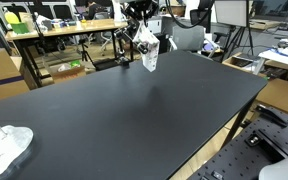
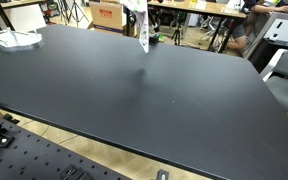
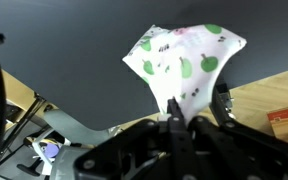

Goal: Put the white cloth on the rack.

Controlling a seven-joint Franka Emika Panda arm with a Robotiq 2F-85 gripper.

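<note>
Next, my gripper will move across and slightly down and release the white cloth over the rack, since the cloth still dangles from my fingers.
The white cloth with green print (image 1: 149,55) hangs from my gripper (image 1: 142,36) above the far part of the black table (image 1: 134,110). Both exterior views show it (image 2: 142,36), dangling clear of the table below the gripper (image 2: 137,12). In the wrist view the cloth (image 3: 184,60) spreads out in front of the fingers, and the gripper (image 3: 192,112) is shut on its lower corner. The white rack (image 1: 6,148) sits at the table's near corner, far from the gripper. It also shows in an exterior view (image 2: 14,39) at the table's far corner.
Desks with boxes, chairs and tripods stand behind the table (image 1: 64,45). A perforated metal plate (image 2: 44,160) lies below the table's edge. A cardboard box (image 2: 108,14) stands behind the table.
</note>
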